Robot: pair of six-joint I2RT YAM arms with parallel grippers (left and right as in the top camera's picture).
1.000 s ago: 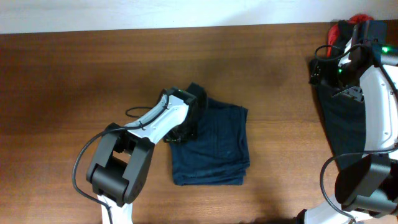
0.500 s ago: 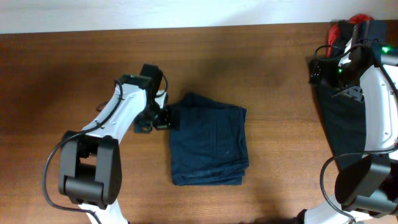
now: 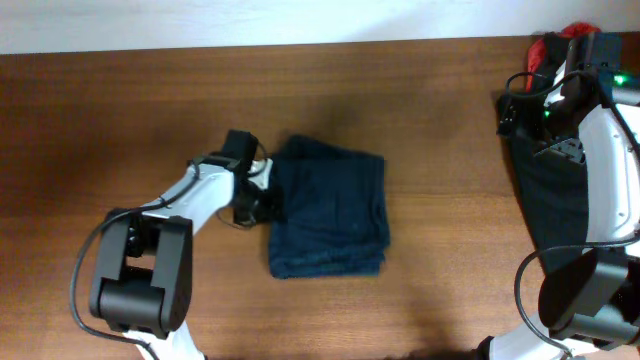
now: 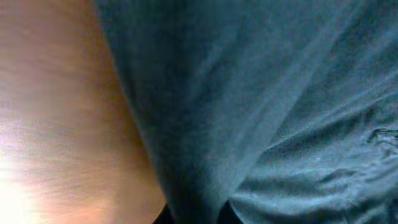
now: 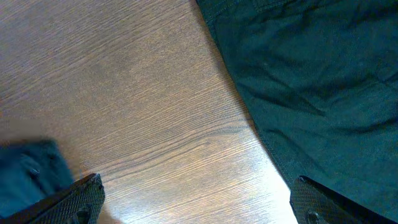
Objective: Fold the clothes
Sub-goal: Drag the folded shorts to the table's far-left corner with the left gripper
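My left gripper will next drag the navy blue garment outward, to the gripper's left in the overhead view, to the table's bare far corner and release it.
A folded navy blue garment lies mid-table. My left gripper is at its left edge. In the left wrist view the navy cloth fills most of the frame, and a fold of it sits between the two dark fingertips. A black garment lies flat at the right side, partly under my right arm. It shows in the right wrist view. My right gripper is open and empty over bare wood beside the black garment's edge. A red-and-black piece lies at the far right corner.
The wooden table reaches a pale wall at the back. My right arm stands along the right edge over the black garment. A blurred blue patch shows at the left of the right wrist view.
My left gripper moved off the navy garment to the left, then came to its left edge. The garment has shifted slightly left. The right arm has not moved.
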